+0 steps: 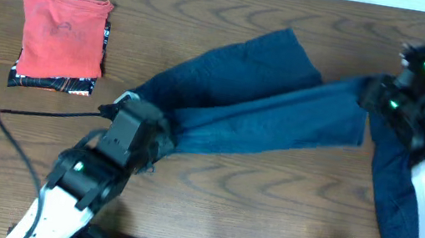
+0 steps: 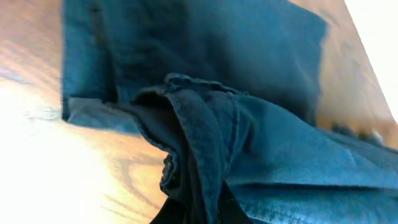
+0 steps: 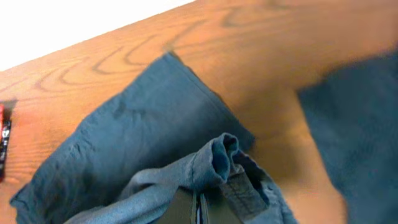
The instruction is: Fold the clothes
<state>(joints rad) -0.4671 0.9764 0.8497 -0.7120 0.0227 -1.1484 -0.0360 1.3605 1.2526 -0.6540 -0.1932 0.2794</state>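
The left gripper lowers outward over the flat navy layer next and releases the bunched end there, since that layer lies outward of and below it.
A navy-blue garment is stretched across the middle of the wooden table. My left gripper is shut on its bunched lower-left end. My right gripper is shut on its right end, where the cloth folds over the fingers. The stretch between the grippers looks taut and partly lifted. A second piece of navy cloth lies along the right side, partly under my right arm. I see no button.
A folded stack with a red shirt on top of a dark patterned garment sits at the far left. A black cable loops beside my left arm. The table's front edge is near the arm bases.
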